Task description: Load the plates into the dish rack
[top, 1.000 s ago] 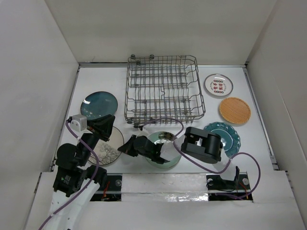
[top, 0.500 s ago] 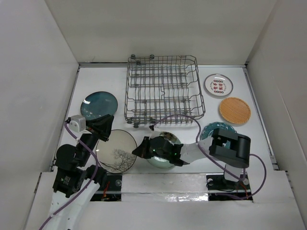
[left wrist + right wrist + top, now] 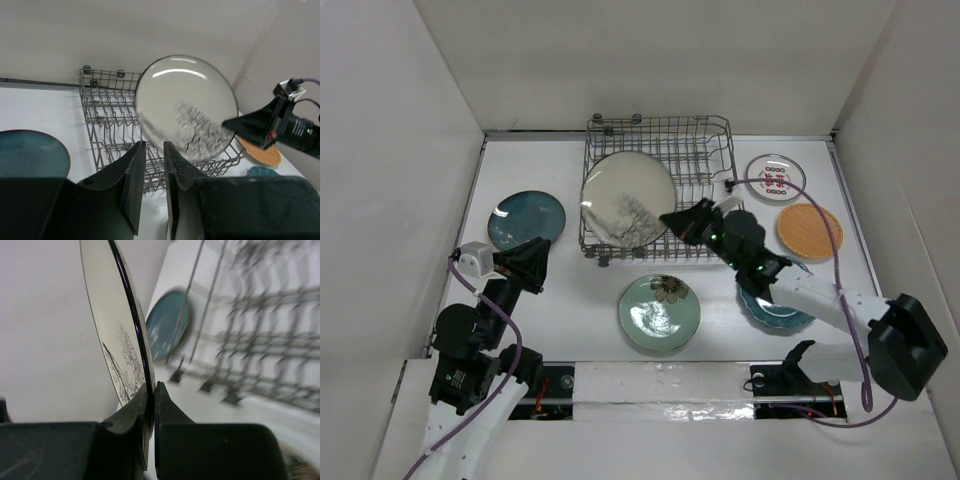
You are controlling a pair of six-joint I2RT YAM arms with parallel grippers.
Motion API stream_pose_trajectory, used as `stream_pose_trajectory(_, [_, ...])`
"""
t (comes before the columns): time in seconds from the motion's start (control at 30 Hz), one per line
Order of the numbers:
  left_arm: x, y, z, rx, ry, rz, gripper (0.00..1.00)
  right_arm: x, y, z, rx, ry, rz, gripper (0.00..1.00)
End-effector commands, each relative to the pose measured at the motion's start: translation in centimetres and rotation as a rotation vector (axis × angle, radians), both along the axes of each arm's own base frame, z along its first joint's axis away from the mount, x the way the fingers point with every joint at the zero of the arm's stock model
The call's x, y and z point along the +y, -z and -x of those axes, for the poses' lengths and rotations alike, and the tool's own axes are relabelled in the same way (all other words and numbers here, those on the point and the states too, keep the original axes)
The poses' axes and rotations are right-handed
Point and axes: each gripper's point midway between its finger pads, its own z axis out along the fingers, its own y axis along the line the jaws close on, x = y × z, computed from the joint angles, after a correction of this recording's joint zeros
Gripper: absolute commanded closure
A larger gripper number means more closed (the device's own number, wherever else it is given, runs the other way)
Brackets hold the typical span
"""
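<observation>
My right gripper holds the plate, and next it should swing outward, turn downward and release the plate in the rack's end by the red-marked plate, because the slots there are empty.
My right gripper (image 3: 676,219) is shut on the edge of the cream patterned plate (image 3: 628,200) and holds it tilted, its face turned up, in the air, over the front left of the grey wire dish rack (image 3: 705,160). The right wrist view shows the jaws (image 3: 151,386) clamped on the plate's rim (image 3: 112,325). My left gripper (image 3: 534,263) is empty with a narrow gap between its jaws (image 3: 154,145), high at the near left, facing the rack (image 3: 107,115) and the held plate (image 3: 185,100). The dark teal plate (image 3: 526,220) lies left of the rack. The pale green flowered plate (image 3: 659,312) lies in front of it.
The small white red-marked plate (image 3: 780,172) and the orange woven-look plate (image 3: 809,231) lie right of the rack. The teal scalloped plate (image 3: 775,305) lies partly under my right arm. White walls enclose the table on three sides. A purple cable loops over the right arm.
The right gripper has lifted the cream plate off the table at the near left and carried it up and back over the rack. The left gripper stays near its place.
</observation>
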Motion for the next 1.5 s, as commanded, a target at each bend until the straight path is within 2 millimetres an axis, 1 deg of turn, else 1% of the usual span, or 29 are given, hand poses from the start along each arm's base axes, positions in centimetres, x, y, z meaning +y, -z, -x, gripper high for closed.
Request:
stream_pose_trajectory(0.0, [-0.1, -1.0, 0.1, -0.034, 0.006, 0.007, 0.82, -7.0, -6.5, -4.5, -0.178, 0.240, 0.002, 1.00])
stream_pose_trajectory(0.03, [-0.1, -1.1, 0.1, -0.034, 0.009, 0.006, 0.82, -9.5, -7.7, -6.0, -0.202, 0.355, 0.020, 1.00])
stream_pose_trajectory(0.07, [-0.2, -1.0, 0.1, -0.031, 0.013, 0.004, 0.82, -12.6, -7.6, -7.5, -0.194, 0.455, 0.072, 1.00])
stream_pose_trajectory(0.1, [-0.3, -1.1, 0.2, -0.034, 0.020, 0.002, 0.82, -14.3, -7.7, -8.4, -0.203, 0.508, 0.134, 1.00])
stream_pose_trajectory(0.13, [-0.3, -1.0, 0.2, -0.033, 0.022, 0.001, 0.82, -16.1, -9.3, -9.4, -0.222, 0.586, 0.149, 1.00])
stream_pose_trajectory(0.17, [-0.4, -1.0, 0.2, -0.033, 0.025, 0.000, 0.81, -17.5, -9.2, -10.1, -0.215, 0.636, 0.191, 1.00])
stream_pose_trajectory(0.2, [-0.4, -1.1, 0.3, -0.036, 0.028, 0.001, 0.81, -19.6, -8.4, -11.5, -0.196, 0.691, 0.262, 1.00])
stream_pose_trajectory(0.23, [-0.4, -1.1, 0.3, -0.036, 0.029, 0.000, 0.81, -20.9, -8.7, -12.1, -0.187, 0.746, 0.294, 1.00])
stream_pose_trajectory(0.27, [-0.5, -1.1, 0.4, -0.036, 0.032, 0.000, 0.81, -21.4, -9.9, -12.6, -0.202, 0.780, 0.313, 1.00])
stream_pose_trajectory(0.33, [-0.5, -1.0, 0.4, -0.036, 0.034, -0.001, 0.81, -23.4, -9.2, -14.0, -0.179, 0.847, 0.412, 1.00])
stream_pose_trajectory(0.37, [-0.5, -1.0, 0.4, -0.037, 0.035, -0.001, 0.81, -23.7, -9.2, -14.3, -0.175, 0.862, 0.441, 1.00])
stream_pose_trajectory(0.4, [-0.5, -1.0, 0.4, -0.037, 0.035, -0.001, 0.81, -23.9, -9.9, -14.7, -0.186, 0.873, 0.479, 1.00])
stream_pose_trajectory(0.43, [-0.5, -1.1, 0.5, -0.039, 0.035, 0.000, 0.81, -24.2, -8.7, -15.7, -0.155, 0.876, 0.519, 1.00])
stream_pose_trajectory(0.53, [-0.5, -1.0, 0.5, -0.037, 0.037, -0.001, 0.81, -24.4, -8.7, -16.6, -0.144, 0.888, 0.576, 1.00])
stream_pose_trajectory(0.57, [-0.6, -1.0, 0.5, -0.037, 0.038, -0.001, 0.81, -24.2, -7.8, -17.2, -0.123, 0.883, 0.602, 1.00])
stream_pose_trajectory(0.6, [-0.5, -1.0, 0.4, -0.037, 0.037, -0.001, 0.81, -24.3, -7.3, -17.5, -0.111, 0.881, 0.631, 1.00])
stream_pose_trajectory(0.63, [-0.5, -1.0, 0.4, -0.034, 0.037, -0.002, 0.81, -24.3, -7.5, -17.8, -0.111, 0.887, 0.638, 1.00])
stream_pose_trajectory(0.67, [-0.5, -1.0, 0.4, -0.034, 0.037, -0.002, 0.81, -23.7, -6.7, -18.2, -0.101, 0.873, 0.658, 1.00])
stream_pose_trajectory(0.77, [-0.5, -1.0, 0.4, -0.034, 0.035, -0.002, 0.81, -23.5, -6.4, -18.6, -0.098, 0.874, 0.693, 1.00])
stream_pose_trajectory(0.8, [-0.5, -0.9, 0.4, -0.033, 0.035, -0.004, 0.81, -23.5, -5.4, -19.0, -0.080, 0.869, 0.725, 1.00])
stream_pose_trajectory(0.83, [-0.5, -0.9, 0.4, -0.032, 0.035, -0.002, 0.81, -23.1, -5.2, -19.1, -0.079, 0.862, 0.736, 1.00])
stream_pose_trajectory(0.97, [-0.5, -0.9, 0.3, -0.031, 0.032, -0.002, 0.81, -23.0, -4.3, -19.8, -0.066, 0.858, 0.777, 1.00])
stream_pose_trajectory(1.03, [-0.5, -1.0, 0.3, -0.032, 0.031, -0.001, 0.81, -22.2, -3.4, -20.1, -0.057, 0.826, 0.794, 1.00])
stream_pose_trajectory(1.07, [-0.5, -0.9, 0.3, -0.032, 0.030, -0.003, 0.81, -22.1, -3.2, -20.2, -0.053, 0.822, 0.799, 1.00])
stream_pose_trajectory(1.13, [-0.5, -0.9, 0.3, -0.029, 0.029, -0.002, 0.81, -21.0, -2.9, -20.3, -0.061, 0.797, 0.824, 1.00])
stream_pose_trajectory(1.17, [-0.4, -0.9, 0.3, -0.029, 0.029, -0.002, 0.81, -21.0, -2.1, -20.6, -0.047, 0.796, 0.848, 1.00])
stream_pose_trajectory(1.23, [-0.4, -0.8, 0.3, -0.027, 0.028, -0.002, 0.81, -20.5, -1.6, -20.8, -0.042, 0.782, 0.886, 1.00])
stream_pose_trajectory(1.3, [-0.3, -0.8, 0.3, -0.027, 0.023, -0.003, 0.81, -19.4, -0.4, -20.9, -0.038, 0.757, 0.930, 1.00])
stream_pose_trajectory(1.47, [-0.5, -0.8, 0.1, -0.024, 0.030, -0.006, 0.81, -18.6, 0.9, -21.9, -0.031, 0.710, 0.965, 1.00])
